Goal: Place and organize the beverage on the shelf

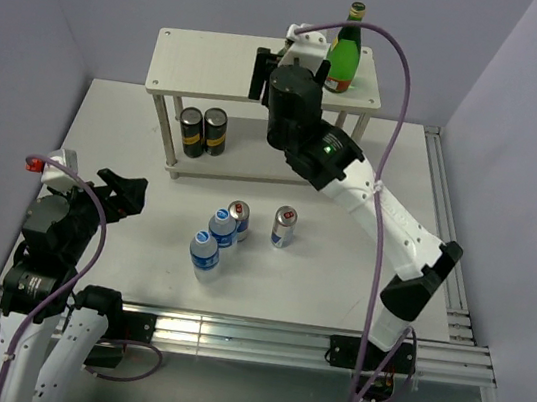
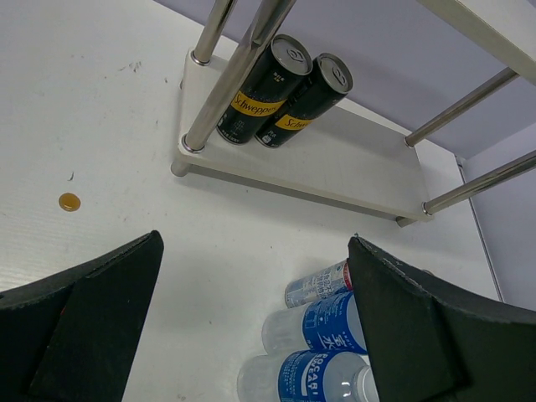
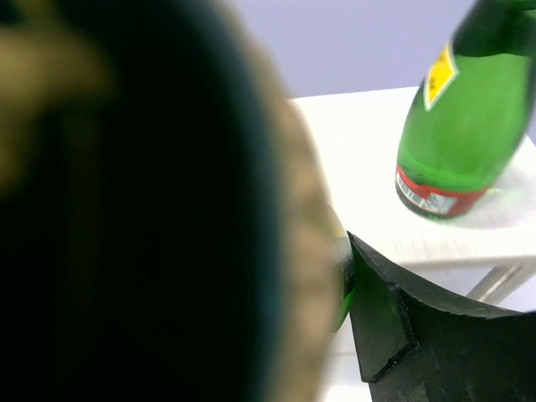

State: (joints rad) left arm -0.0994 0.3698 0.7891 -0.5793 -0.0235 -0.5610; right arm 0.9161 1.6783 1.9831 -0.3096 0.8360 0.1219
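My right gripper holds the bottle, and that part of the board is empty. Next I need to move the bottle outward and toward the standing green bottle, onto the bare board alongside (image 3: 360, 180), and release it there.
The pale two-tier shelf (image 1: 208, 66) stands at the back of the table. One green glass bottle (image 1: 345, 56) with a yellow label stands upright on its top board at the right; it also shows in the right wrist view (image 3: 469, 126). My right gripper (image 1: 281, 61) is over the top board, left of that bottle, shut on a second green bottle (image 3: 293, 251) that fills the wrist view as a blur. Two blue-labelled water bottles (image 1: 204, 252) (image 1: 222, 227) and two silver-blue cans (image 1: 238, 219) (image 1: 284, 227) stand on the table. My left gripper (image 1: 123, 194) is open and empty, left of them.
Two black cans with yellow bands (image 1: 191, 131) (image 1: 215, 130) stand on the shelf's lower board (image 2: 352, 167). A small coin (image 2: 69, 201) lies on the table near the shelf's left leg. Metal rails (image 1: 446, 228) run along the table's right and near edges.
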